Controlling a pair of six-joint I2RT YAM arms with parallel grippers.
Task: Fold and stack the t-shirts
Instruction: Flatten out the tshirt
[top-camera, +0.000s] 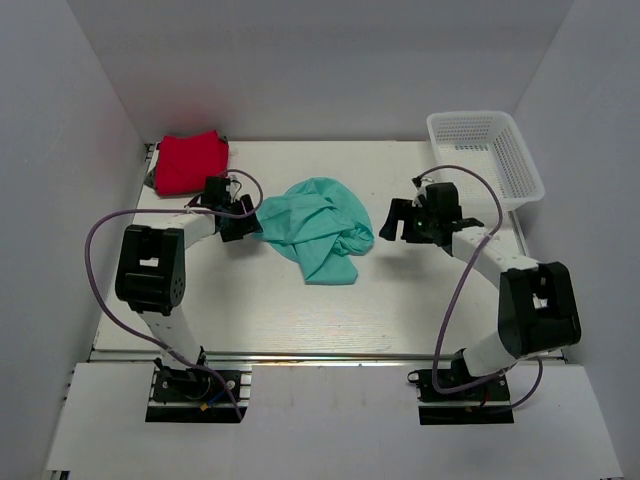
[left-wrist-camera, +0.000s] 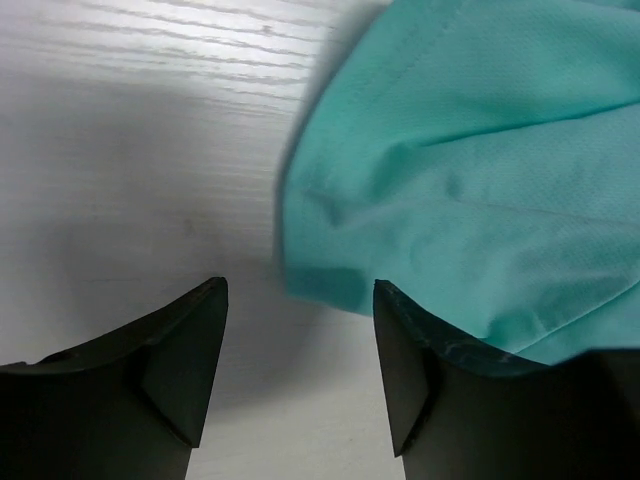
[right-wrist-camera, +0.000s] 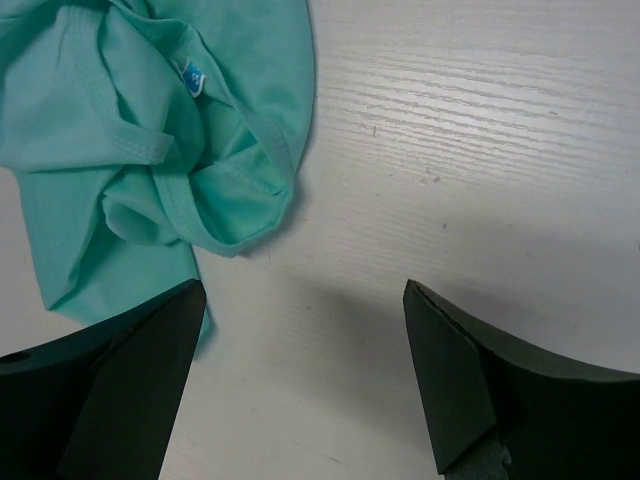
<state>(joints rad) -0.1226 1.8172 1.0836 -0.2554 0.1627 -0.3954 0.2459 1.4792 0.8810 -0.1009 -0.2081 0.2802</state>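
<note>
My right gripper slides and comes down onto the teal shirt's collar-side corner (top-camera: 369, 241) (right-wrist-camera: 268, 220) next. The corner lies below the gripper's fingers and to their left in the top view.
A teal t-shirt (top-camera: 320, 225) lies crumpled in the middle of the table. It also shows in the left wrist view (left-wrist-camera: 470, 170) and in the right wrist view (right-wrist-camera: 150, 130), where its collar and label face up. A red t-shirt (top-camera: 188, 160) lies folded at the back left corner. My left gripper (top-camera: 250, 222) is open at the teal shirt's left edge, with the shirt's edge between the jaws (left-wrist-camera: 300, 330). My right gripper (top-camera: 392, 222) is open and empty just right of the teal shirt, over bare table (right-wrist-camera: 305, 330).
A white mesh basket (top-camera: 485, 155) stands at the back right corner. White walls enclose the table on three sides. The table's front edge (top-camera: 330, 352) runs behind the arm bases.
</note>
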